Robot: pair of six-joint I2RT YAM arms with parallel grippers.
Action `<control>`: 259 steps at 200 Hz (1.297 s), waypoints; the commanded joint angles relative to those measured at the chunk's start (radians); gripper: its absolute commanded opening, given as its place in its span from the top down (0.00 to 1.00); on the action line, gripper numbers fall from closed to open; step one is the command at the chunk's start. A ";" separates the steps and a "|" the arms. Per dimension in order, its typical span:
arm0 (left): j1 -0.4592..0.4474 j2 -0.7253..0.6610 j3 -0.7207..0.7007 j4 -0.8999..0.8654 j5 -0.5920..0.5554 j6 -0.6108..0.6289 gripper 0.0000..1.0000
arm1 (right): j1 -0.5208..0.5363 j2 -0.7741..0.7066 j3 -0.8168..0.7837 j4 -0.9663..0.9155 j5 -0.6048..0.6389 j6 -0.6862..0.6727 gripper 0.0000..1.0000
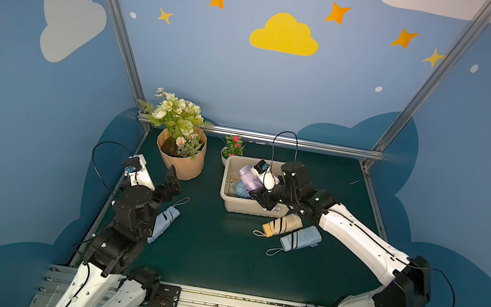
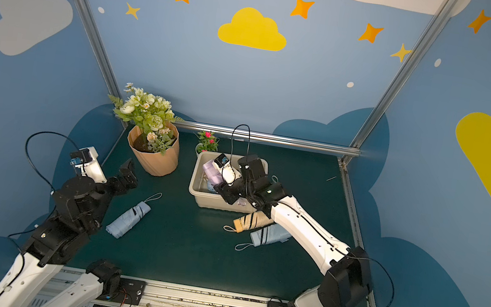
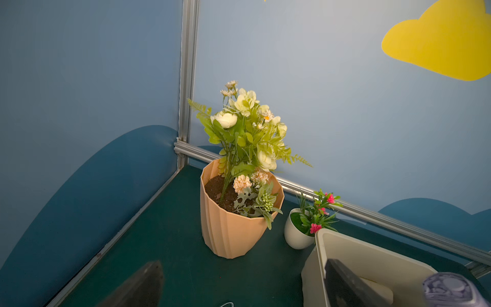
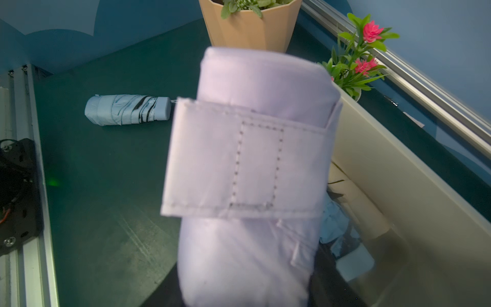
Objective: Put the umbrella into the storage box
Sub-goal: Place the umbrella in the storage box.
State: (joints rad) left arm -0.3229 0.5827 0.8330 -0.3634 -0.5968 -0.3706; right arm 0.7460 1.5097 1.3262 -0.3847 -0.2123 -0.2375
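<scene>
The right gripper next needs to move down and outward and let go of the lilac umbrella (image 1: 248, 176) by the box's far side, because there is still room there on top of the beige umbrella, below and outward of the gripper.
My right gripper (image 1: 259, 193) is shut on a folded lilac umbrella (image 1: 248, 176), holding it tilted over the beige storage box (image 1: 242, 207). In the right wrist view the lilac umbrella (image 4: 255, 159) fills the middle, strap facing the camera, beside the storage box wall (image 4: 398, 172). A blue umbrella (image 1: 241, 190) and a beige umbrella lie inside the box. On the mat lie a light blue umbrella (image 1: 165, 220) by my left arm, and a beige striped umbrella (image 1: 282, 225) and another light blue umbrella (image 1: 302, 238) in front of the box. My left gripper (image 1: 173, 181) hangs open and empty near the flower pot.
A ribbed tan flower pot (image 1: 181, 159) with a white bouquet stands at the back left. A small white pot with pink flowers (image 1: 231, 150) sits just behind the box. Aluminium rails (image 1: 260, 136) edge the green mat.
</scene>
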 commanded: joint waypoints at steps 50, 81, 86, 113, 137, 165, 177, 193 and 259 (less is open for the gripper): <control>0.020 0.004 -0.038 -0.007 0.009 -0.064 0.00 | -0.097 0.208 0.243 -0.246 -0.064 -0.424 0.73; 0.035 0.024 -0.049 0.001 0.004 -0.061 0.00 | -0.097 0.333 0.329 -0.232 0.038 -0.492 0.73; 0.039 0.028 -0.051 0.002 0.008 -0.063 0.00 | -0.097 0.357 0.343 -0.226 0.058 -0.504 0.74; 0.073 0.056 -0.060 -0.012 0.048 -0.092 0.00 | -0.090 0.474 0.437 -0.208 0.167 -0.556 0.74; 0.104 0.086 -0.067 -0.019 0.076 -0.120 0.00 | -0.086 0.562 0.515 -0.192 0.242 -0.610 0.72; 0.144 0.121 -0.068 -0.040 0.106 -0.158 0.00 | -0.080 0.630 0.566 -0.153 0.299 -0.640 0.49; 0.162 0.135 -0.066 -0.056 0.116 -0.174 0.00 | -0.078 0.644 0.574 -0.141 0.310 -0.640 0.37; 0.187 0.153 -0.059 -0.078 0.130 -0.176 0.00 | -0.073 0.637 0.559 -0.106 0.316 -0.636 0.26; 0.310 0.213 0.033 -0.138 0.223 0.004 0.00 | -0.069 0.515 0.492 -0.063 0.317 -0.561 0.05</control>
State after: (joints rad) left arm -0.0490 0.7849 0.8036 -0.4789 -0.4290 -0.4751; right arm 0.6769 2.1307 1.8389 -0.4908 0.1097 -0.8600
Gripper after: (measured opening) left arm 0.999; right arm 0.952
